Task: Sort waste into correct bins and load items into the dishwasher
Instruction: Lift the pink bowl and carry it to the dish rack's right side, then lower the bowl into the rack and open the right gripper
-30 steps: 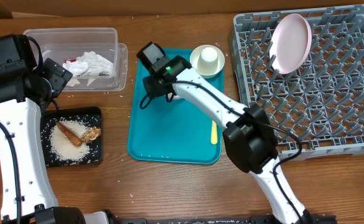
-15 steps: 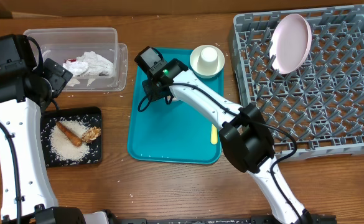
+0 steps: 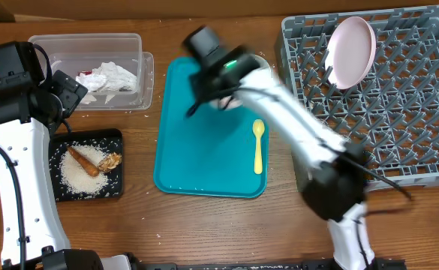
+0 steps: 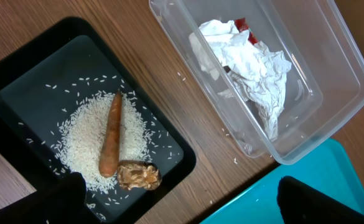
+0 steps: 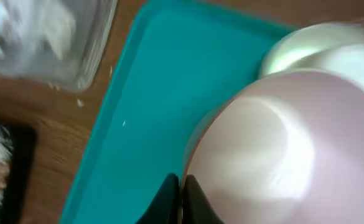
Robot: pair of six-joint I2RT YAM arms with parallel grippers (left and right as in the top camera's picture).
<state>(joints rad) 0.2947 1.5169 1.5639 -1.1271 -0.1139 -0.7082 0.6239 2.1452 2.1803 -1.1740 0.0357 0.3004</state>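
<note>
I will next swing my right gripper past the pink plate (image 3: 352, 51) and release the pale pink bowl onto the rack's empty wires, to its right in the overhead view.
My right gripper (image 5: 180, 194) is shut on the rim of the pale pink bowl (image 5: 275, 149), holding it above the teal tray (image 5: 150, 93). In the overhead view the right gripper (image 3: 208, 94) is blurred by motion over the tray's far end. The whitish bowl (image 5: 300, 50) lies just beyond, with the cup in it. The yellow spoon (image 3: 258, 146) lies on the tray. The pink plate (image 3: 352, 51) stands in the grey rack (image 3: 399, 142). The napkin (image 4: 250, 62) and red wrapper (image 4: 241, 23) are in the clear tub (image 4: 331, 74). The carrot stick (image 4: 110, 140), brown chunk (image 4: 139, 175) and rice (image 4: 85, 143) are on the black tray (image 4: 20, 87). My left gripper (image 4: 188, 211) is open and empty.
The teal tray (image 3: 204, 165) lies between the bins and the rack. A few rice grains (image 4: 180, 76) lie on the wood by the tub. My left arm (image 3: 16, 142) stands over the table's left side.
My right arm has swung back and to the right with the pink bowl, uncovering the yellow spoon and covering the whitish bowl and cup. The left arm has not moved.
</note>
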